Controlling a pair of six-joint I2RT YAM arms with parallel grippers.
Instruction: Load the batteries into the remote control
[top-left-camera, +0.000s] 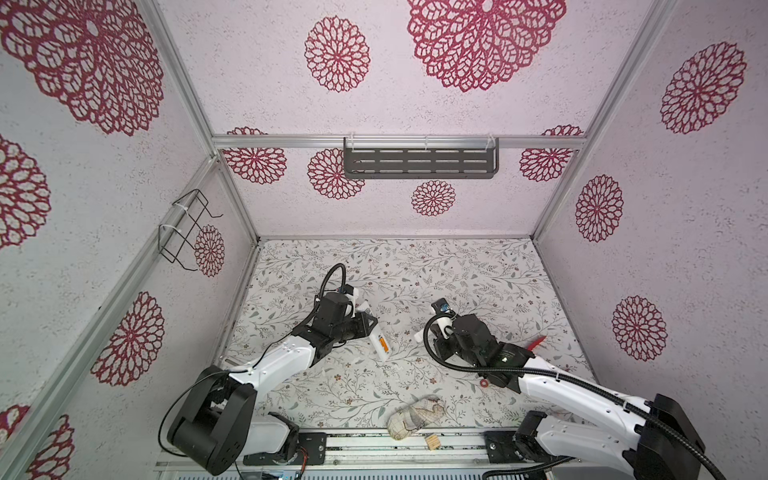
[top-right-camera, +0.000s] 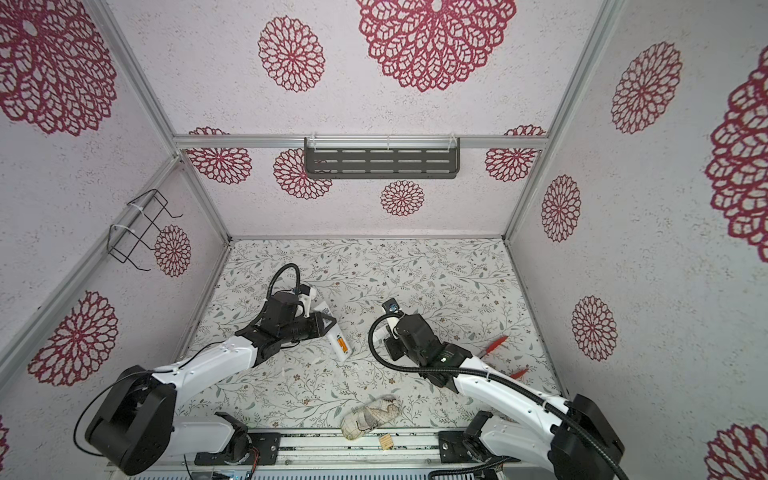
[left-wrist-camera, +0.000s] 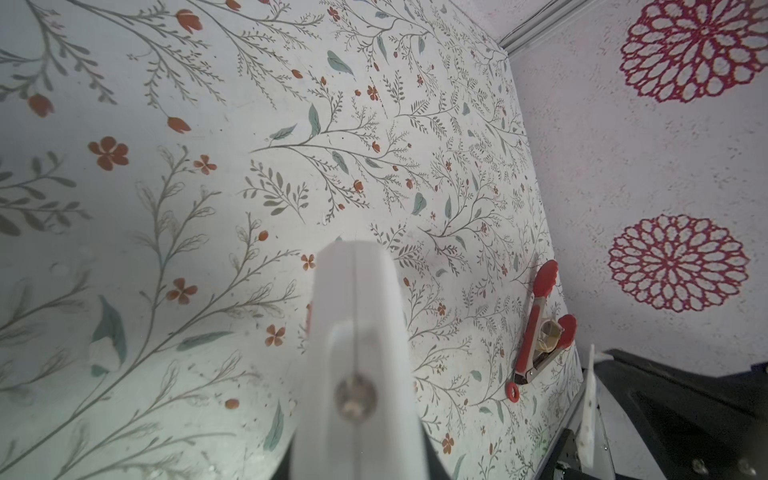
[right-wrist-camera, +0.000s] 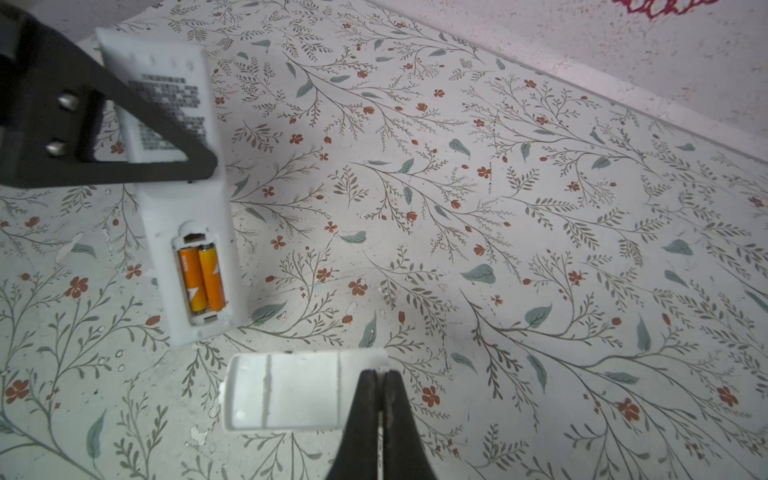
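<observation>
My left gripper brings the remote control (top-left-camera: 379, 341) down onto the bare tabletop below next, bay facing up since both batteries sit uncovered, and releases it.
The white remote control (top-left-camera: 379, 341) is held off the table with my left gripper (top-left-camera: 365, 325) shut around its middle, back side up. Its battery bay is uncovered, and both orange batteries (right-wrist-camera: 202, 277) lie side by side inside it. In the left wrist view the remote (left-wrist-camera: 357, 316) shows end-on and blurred, hiding the fingers. My right gripper (right-wrist-camera: 380, 374) is shut on the edge of a white battery cover (right-wrist-camera: 286, 390), which hangs just short of the remote's open end. In both top views the cover (top-left-camera: 419, 336) shows as a small white piece to the right of the remote.
Red tongs (left-wrist-camera: 536, 328) with a small roll between the arms lie near the right wall. A beige patterned cloth bundle (top-left-camera: 415, 415) and a small wooden block (top-left-camera: 434, 441) sit at the front edge. A wire basket (top-left-camera: 187, 230) and a grey shelf (top-left-camera: 419, 160) hang on the walls.
</observation>
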